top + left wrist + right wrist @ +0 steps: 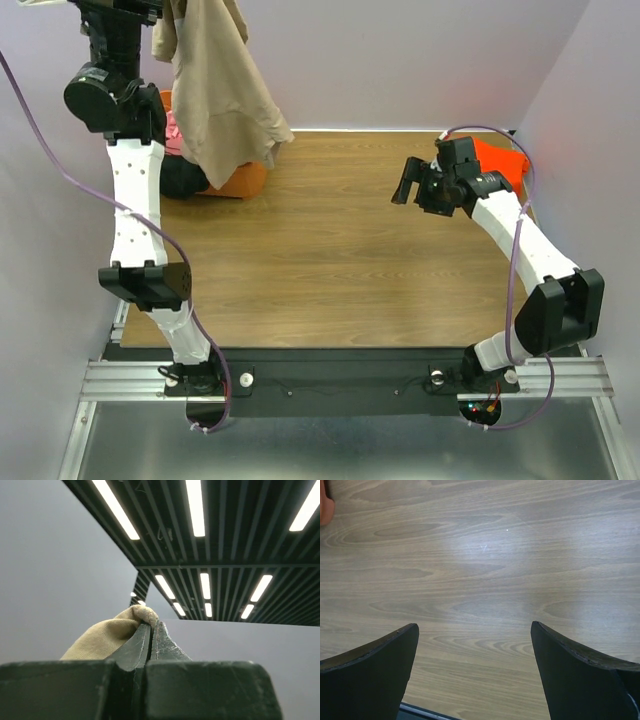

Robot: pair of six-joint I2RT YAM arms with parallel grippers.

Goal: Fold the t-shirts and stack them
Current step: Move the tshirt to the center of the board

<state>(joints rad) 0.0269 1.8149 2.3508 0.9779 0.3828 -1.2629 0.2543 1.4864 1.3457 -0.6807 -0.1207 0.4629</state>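
Observation:
The robot's left gripper will next move down and to the right in the top view to release the fold of the tan t-shirt, since there is bare tabletop below the gripper on that side.
A tan t-shirt hangs in the air at the back left, its lower folds free above an orange basket. My left gripper is raised high and shut on a bunched edge of this tan t-shirt; the top view cuts the gripper off at the upper edge. A pink t-shirt and a black one lie in the basket, partly hidden behind the left arm. An orange-red t-shirt lies at the back right, behind my right arm. My right gripper hovers open over bare table, with nothing between its fingers.
The wooden table is walled in by grey panels on the left, back and right. An orange edge shows at the upper left corner of the right wrist view. The arm bases sit on a black rail at the near edge.

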